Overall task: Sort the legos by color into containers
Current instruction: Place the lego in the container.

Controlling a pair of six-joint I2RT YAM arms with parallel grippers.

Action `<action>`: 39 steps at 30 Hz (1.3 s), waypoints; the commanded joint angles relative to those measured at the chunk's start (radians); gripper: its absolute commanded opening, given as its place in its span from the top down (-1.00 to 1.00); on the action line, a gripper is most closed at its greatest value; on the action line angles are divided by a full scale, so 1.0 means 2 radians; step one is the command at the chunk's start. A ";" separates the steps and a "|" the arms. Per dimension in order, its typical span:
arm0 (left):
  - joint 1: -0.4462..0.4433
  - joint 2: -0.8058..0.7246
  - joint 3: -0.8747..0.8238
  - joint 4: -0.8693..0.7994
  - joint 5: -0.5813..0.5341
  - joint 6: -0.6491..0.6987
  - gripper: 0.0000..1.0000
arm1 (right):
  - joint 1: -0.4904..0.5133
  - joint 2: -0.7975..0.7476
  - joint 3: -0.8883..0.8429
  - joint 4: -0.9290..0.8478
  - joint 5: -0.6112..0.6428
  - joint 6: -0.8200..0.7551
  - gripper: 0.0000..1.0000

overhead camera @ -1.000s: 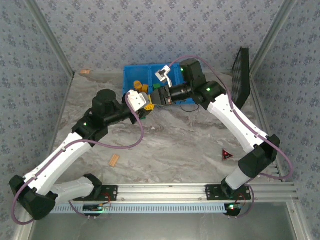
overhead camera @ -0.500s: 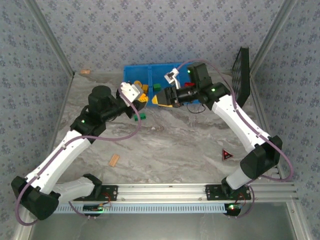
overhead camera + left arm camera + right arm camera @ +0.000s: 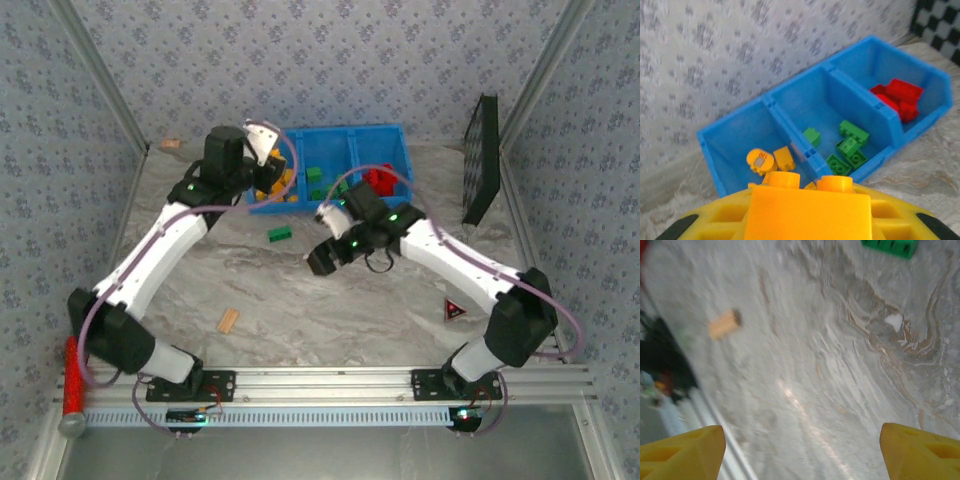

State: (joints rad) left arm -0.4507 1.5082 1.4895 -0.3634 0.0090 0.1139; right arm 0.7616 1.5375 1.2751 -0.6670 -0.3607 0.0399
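Observation:
Next, my left gripper lowers in and opens to release its lego there, since the orange-yellow legos already inside the bin's section match its lego's color.
My left gripper (image 3: 810,220) is shut on an orange-yellow lego (image 3: 809,202) and hangs over the left compartment (image 3: 268,170) of the blue bin (image 3: 400,150). In the left wrist view that compartment holds orange-yellow legos (image 3: 771,160), the middle one green legos (image 3: 849,145), the right one red legos (image 3: 900,95). One green lego (image 3: 280,234) lies on the table in front of the bin. My right gripper (image 3: 318,260) hovers open over the table to that brick's right, nothing between its yellow fingers (image 3: 685,450). The green lego (image 3: 890,246) sits at the top edge of the right wrist view.
A tan wooden block (image 3: 229,320) lies on the marble table (image 3: 380,310) near the front left. A red glittery cylinder (image 3: 70,380) rests by the left front corner. A black grid panel (image 3: 482,160) leans on the right wall. A small red triangular piece (image 3: 455,308) lies front right.
My left gripper has swung back and left over the bin's left compartment with the orange-yellow lego. My right gripper has pulled away from the left one and down over the table.

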 commanded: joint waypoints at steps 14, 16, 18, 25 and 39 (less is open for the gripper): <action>0.051 0.322 0.307 -0.213 0.045 -0.120 0.59 | 0.055 0.106 0.000 0.170 0.091 -0.403 -0.62; 0.056 0.350 0.337 -0.225 0.049 -0.126 0.59 | 0.052 0.120 0.007 0.180 0.095 -0.424 -0.63; 0.060 0.377 0.369 -0.239 0.049 -0.132 0.59 | 0.048 0.135 0.017 0.191 0.096 -0.441 -0.64; 0.062 0.426 0.427 -0.272 0.042 -0.133 0.43 | 0.035 0.199 0.082 0.199 0.098 -0.474 -0.67; 0.070 0.413 0.428 -0.275 0.044 -0.134 -0.19 | 0.020 0.297 0.193 0.139 0.077 -0.512 -0.61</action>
State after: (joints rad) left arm -0.3202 2.3581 2.3108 -0.8902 0.0822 -0.1513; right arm 0.8024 2.1006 1.6276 -0.3420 -0.1947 -0.9447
